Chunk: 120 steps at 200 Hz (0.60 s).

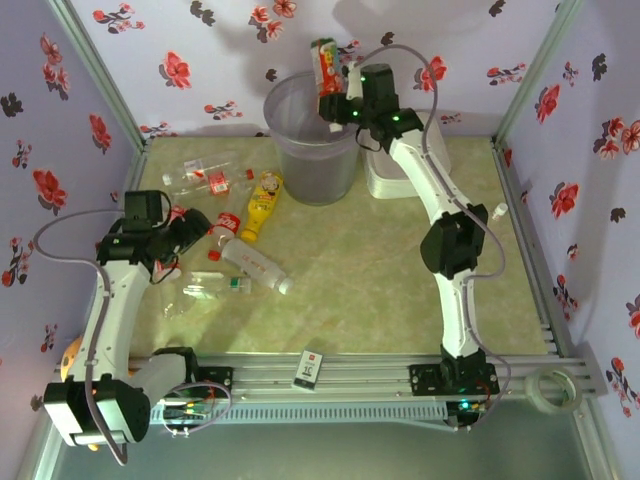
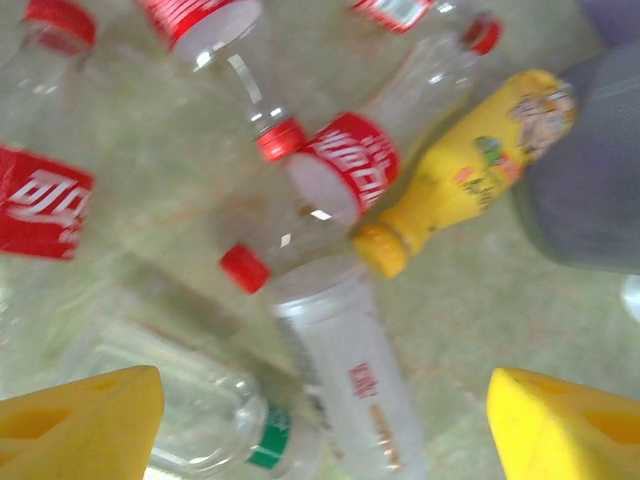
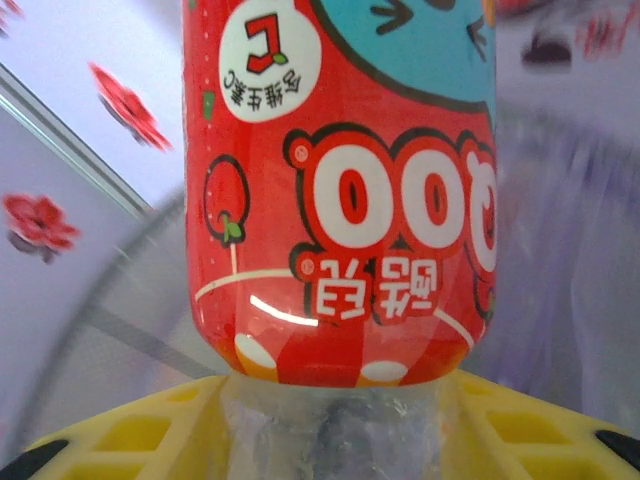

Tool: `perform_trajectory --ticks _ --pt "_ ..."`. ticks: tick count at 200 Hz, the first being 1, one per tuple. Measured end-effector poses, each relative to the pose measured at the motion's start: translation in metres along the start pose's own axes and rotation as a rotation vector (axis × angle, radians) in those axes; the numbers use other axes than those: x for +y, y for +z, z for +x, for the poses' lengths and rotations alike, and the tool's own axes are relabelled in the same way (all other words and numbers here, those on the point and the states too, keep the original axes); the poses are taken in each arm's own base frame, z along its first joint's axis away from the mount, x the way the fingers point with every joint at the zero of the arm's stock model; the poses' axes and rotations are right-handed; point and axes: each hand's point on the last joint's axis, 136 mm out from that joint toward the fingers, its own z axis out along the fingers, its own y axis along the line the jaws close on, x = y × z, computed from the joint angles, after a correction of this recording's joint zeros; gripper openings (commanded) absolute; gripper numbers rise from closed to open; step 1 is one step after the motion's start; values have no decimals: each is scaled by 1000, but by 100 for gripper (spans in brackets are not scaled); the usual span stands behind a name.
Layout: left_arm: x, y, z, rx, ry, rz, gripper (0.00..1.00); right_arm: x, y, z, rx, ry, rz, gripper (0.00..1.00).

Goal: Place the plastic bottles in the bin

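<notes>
The bin's opening is below my right gripper, so it will next ease slightly down and away from the white lidded box to free the bottle's clear end.
My right gripper (image 1: 336, 106) (image 3: 330, 432) is shut on the clear end of a plastic bottle with a red cartoon label (image 1: 324, 64) (image 3: 340, 190), held upside down over the open mouth of the grey bin (image 1: 312, 150). On the left, several plastic bottles lie on the table: a yellow squeeze bottle (image 1: 260, 205) (image 2: 460, 170), red-labelled clear ones (image 1: 226, 222) (image 2: 350, 170), a frosted white one (image 1: 256, 266) (image 2: 345, 370) and a clear one with a green band (image 1: 216, 288) (image 2: 225, 420). My left gripper (image 1: 198, 236) (image 2: 325, 440) hovers open above them, yellow fingers (image 2: 90, 420) wide apart.
A white lidded box (image 1: 386, 176) stands right of the bin. A small black-and-white card (image 1: 308, 370) lies on the front rail and a tape roll (image 1: 551, 390) sits at the front right. Flowered walls close in the table on three sides.
</notes>
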Motion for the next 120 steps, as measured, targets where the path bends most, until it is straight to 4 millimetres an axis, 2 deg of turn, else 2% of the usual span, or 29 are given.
perform_trajectory --ticks 11,29,47,90,120 --pt "15 3 10 26 -8 -51 84 -4 6 12 30 -8 14 42" --pt "37 4 22 55 -22 -130 84 -5 7 13 32 -26 20 42" --pt "56 5 26 58 -37 -197 85 -5 8 14 30 -38 22 42" --pt "94 4 12 7 -101 -306 91 -5 9 13 19 -63 18 45" --pt "111 14 2 -6 -127 -349 97 -4 10 12 12 -85 7 61"
